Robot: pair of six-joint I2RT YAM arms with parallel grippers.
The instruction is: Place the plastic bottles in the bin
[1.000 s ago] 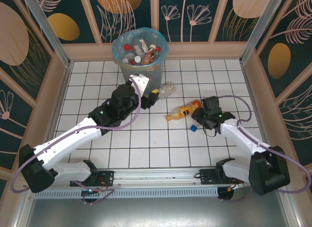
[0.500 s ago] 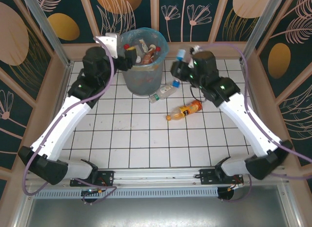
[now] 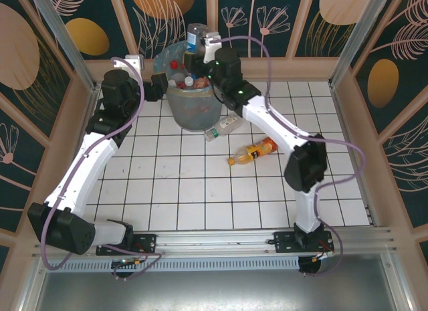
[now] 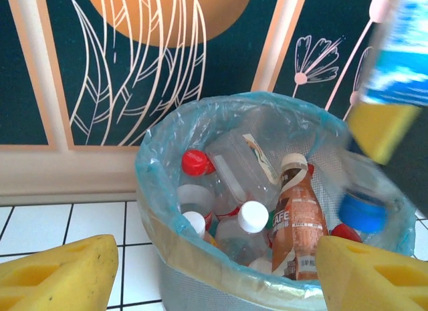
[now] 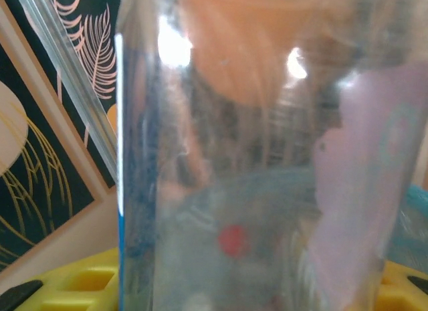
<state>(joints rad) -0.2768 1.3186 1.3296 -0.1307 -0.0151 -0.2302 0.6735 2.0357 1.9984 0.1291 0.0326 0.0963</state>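
Observation:
The clear blue-labelled bottle (image 3: pixel 194 35) hangs cap down above the bin's liner. My right gripper needs to move across the bin's opening next, toward the red-capped bottle (image 3: pixel 174 64), and let go of it there.
The bin (image 3: pixel 190 110), grey with a blue liner, stands at the back of the table with several plastic bottles inside, among them a brown one (image 4: pixel 297 224) and a red-capped one (image 4: pixel 195 162). My right gripper (image 3: pixel 202 51) is over the bin's rim, shut on a clear blue-labelled bottle (image 3: pixel 194 35). That bottle (image 4: pixel 394 57) hangs cap down above the bin. Seen from the right wrist, it (image 5: pixel 254 157) sits between the yellow pads (image 5: pixel 73 284). My left gripper (image 3: pixel 158 83) is open and empty just left of the bin. On the tiles lie a clear bottle (image 3: pixel 223 126) and an orange bottle (image 3: pixel 253 151).
The clear bottle lies against the bin's front right side, with the orange one one tile nearer. Wooden rails and patterned panels (image 3: pixel 287 23) wall in the table at the back and on both sides.
My right arm swung from the bin's right side to above its rim, carrying the blue-labelled bottle. The left gripper moved from in front of the bin to its left side.

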